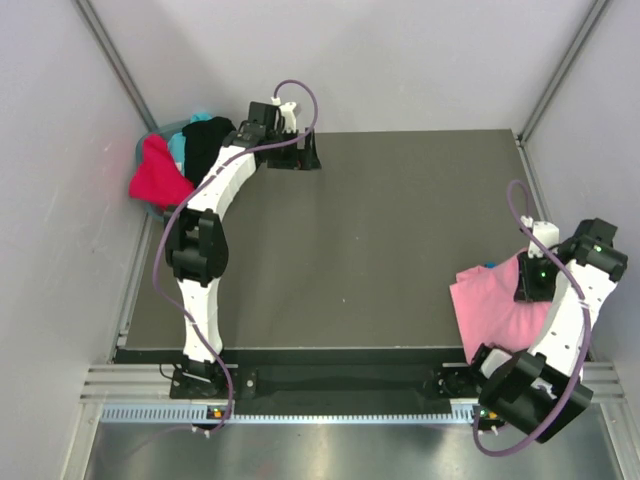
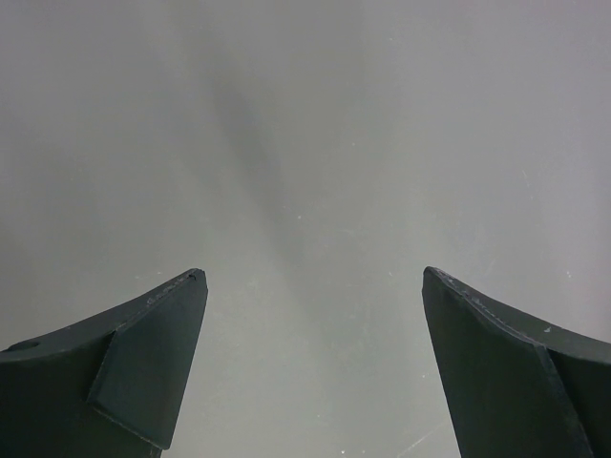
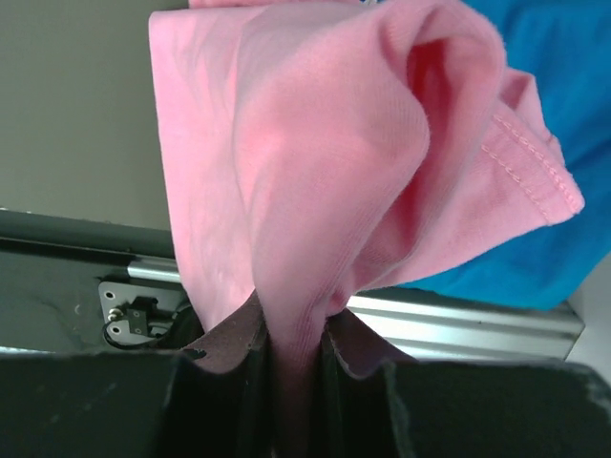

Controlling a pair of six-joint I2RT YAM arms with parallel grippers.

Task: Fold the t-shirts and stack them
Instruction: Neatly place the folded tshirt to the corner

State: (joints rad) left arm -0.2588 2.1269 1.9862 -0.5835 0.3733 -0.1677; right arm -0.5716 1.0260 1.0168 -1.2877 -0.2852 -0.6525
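The blue t-shirt's uncovered part (image 3: pixel 577 134) is to the right of my right gripper in its wrist view, so I need to bring the pink fold over it and let go.
My right gripper (image 1: pixel 530 285) is shut on a fold of the light pink t-shirt (image 1: pixel 495 310), which lies at the table's near right corner. In the right wrist view the pink cloth (image 3: pixel 325 172) is pinched between the jaws (image 3: pixel 296 343), with a bright blue t-shirt (image 3: pixel 544 143) under it. A pile of red (image 1: pixel 158 175), teal (image 1: pixel 178 148) and black (image 1: pixel 205 145) t-shirts sits in a bin at the table's far left corner. My left gripper (image 1: pixel 305 155) is open and empty at the far edge, over bare table (image 2: pixel 315 277).
The dark table top (image 1: pixel 340 250) spreads between the arms. Grey walls stand close on the left, back and right. A metal rail (image 3: pixel 477 320) runs along the table's near edge under the pink cloth.
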